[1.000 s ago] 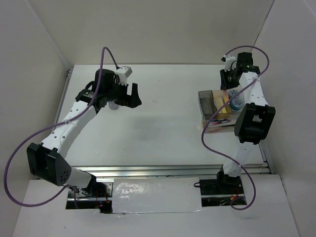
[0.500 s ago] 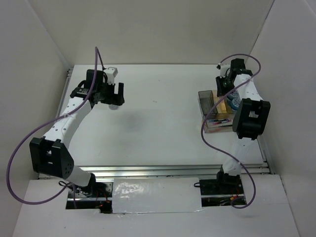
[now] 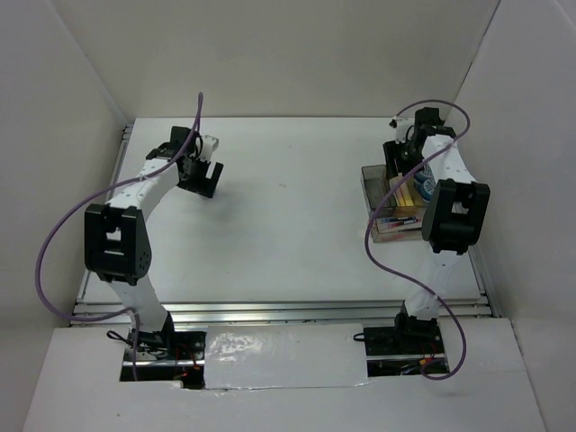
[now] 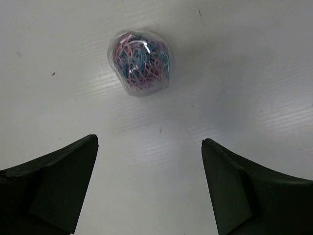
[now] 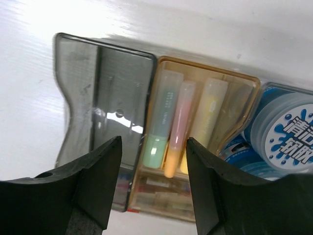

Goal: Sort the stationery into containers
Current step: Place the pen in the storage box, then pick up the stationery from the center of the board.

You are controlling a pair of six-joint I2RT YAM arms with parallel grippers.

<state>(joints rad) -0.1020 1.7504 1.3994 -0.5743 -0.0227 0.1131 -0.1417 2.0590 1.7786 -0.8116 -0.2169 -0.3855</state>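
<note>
My left gripper lowers toward the clear round capsule (image 4: 140, 62) next until the fingers straddle its sides, since it lies beyond my open fingers in the wrist view.
A clear round capsule of pink and blue rubber bands (image 4: 142, 61) lies on the white table, a little ahead of my left gripper (image 4: 149, 142). That gripper is wide open with nothing between its fingers; in the top view my left gripper (image 3: 205, 175) is at the back left. My right gripper (image 5: 153, 142) hangs open over the compartmented box (image 5: 205, 68). In the brownish compartment below it lie green (image 5: 161, 117), orange (image 5: 178, 127) and yellow (image 5: 208, 112) highlighters. Blue tubs (image 5: 288, 132) fill the compartment to the right. The grey compartment (image 5: 98, 98) holds nothing.
The box (image 3: 382, 211) stands at the table's right side, near the rail, with pens (image 3: 396, 222) in its near compartment. My right arm's elbow (image 3: 454, 216) looms over the box. White walls enclose the table on three sides.
My right gripper has opened above the highlighter compartment. My left arm has moved down and to the left, bringing its open gripper over the capsule.
</note>
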